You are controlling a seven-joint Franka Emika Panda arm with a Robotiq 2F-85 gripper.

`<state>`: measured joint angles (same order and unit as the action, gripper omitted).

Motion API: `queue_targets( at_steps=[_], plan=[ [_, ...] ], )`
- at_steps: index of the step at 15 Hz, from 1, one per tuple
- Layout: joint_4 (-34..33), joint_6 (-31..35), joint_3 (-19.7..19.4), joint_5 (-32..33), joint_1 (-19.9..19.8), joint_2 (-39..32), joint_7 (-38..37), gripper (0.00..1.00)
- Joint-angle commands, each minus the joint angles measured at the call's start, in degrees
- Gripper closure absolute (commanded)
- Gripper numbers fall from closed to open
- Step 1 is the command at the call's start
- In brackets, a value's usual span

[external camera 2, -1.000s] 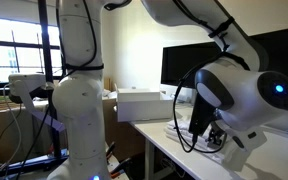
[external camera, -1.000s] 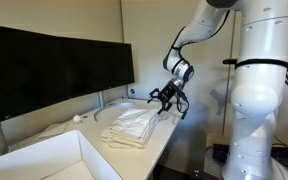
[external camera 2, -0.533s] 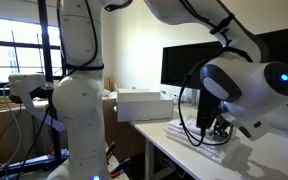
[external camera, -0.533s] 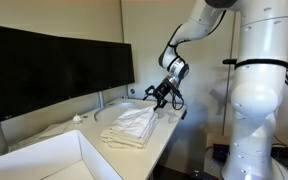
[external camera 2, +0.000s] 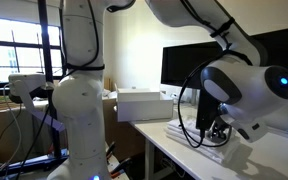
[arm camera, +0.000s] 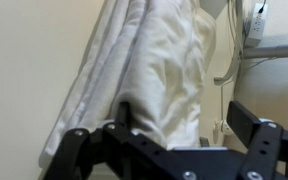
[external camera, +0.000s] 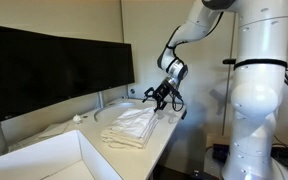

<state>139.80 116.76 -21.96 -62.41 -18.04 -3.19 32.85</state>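
The cloth's fold is between my open fingers. Next, my gripper should go down a little to the far end of the white cloth (external camera: pixel 148 107) (arm camera: pixel 174 122) and close.
A folded white cloth (external camera: pixel 130 127) lies on the white desk (external camera: pixel 165 137) in front of the black monitors. My gripper (external camera: pixel 161 94) hovers just above the cloth's far end, with its jaws wide apart. In the wrist view the cloth (arm camera: pixel 169 65) fills the middle, with its layered edges to the left. The gripper (arm camera: pixel 184 128) points down at it, one finger over the cloth and the other beside it over the bare desk. Nothing is held. In an exterior view the arm's wrist hides most of the gripper (external camera 2: pixel 217 130).
Black monitors (external camera: pixel 54 65) stand along the back of the desk. An open white box (external camera: pixel 44 160) sits at the near end and also shows in an exterior view (external camera 2: pixel 144 104). The robot's white base (external camera: pixel 262 164) stands beside the desk. A white cable (arm camera: pixel 224 55) lies past the cloth.
The gripper has moved a little up and back toward the monitors, over the cloth's far end, then stayed still. The cloth has not moved.
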Motion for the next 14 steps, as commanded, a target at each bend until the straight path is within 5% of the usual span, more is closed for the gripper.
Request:
queue_targets(
  at_steps=[1, 14],
  plan=[
    [2.09, -1.23, 0.09, 1.21, -1.58, 1.35, 0.13, 0.0],
    [0.75, -1.3, 1.92, 0.09, -0.89, -1.09, 1.55, 0.02]
  ],
)
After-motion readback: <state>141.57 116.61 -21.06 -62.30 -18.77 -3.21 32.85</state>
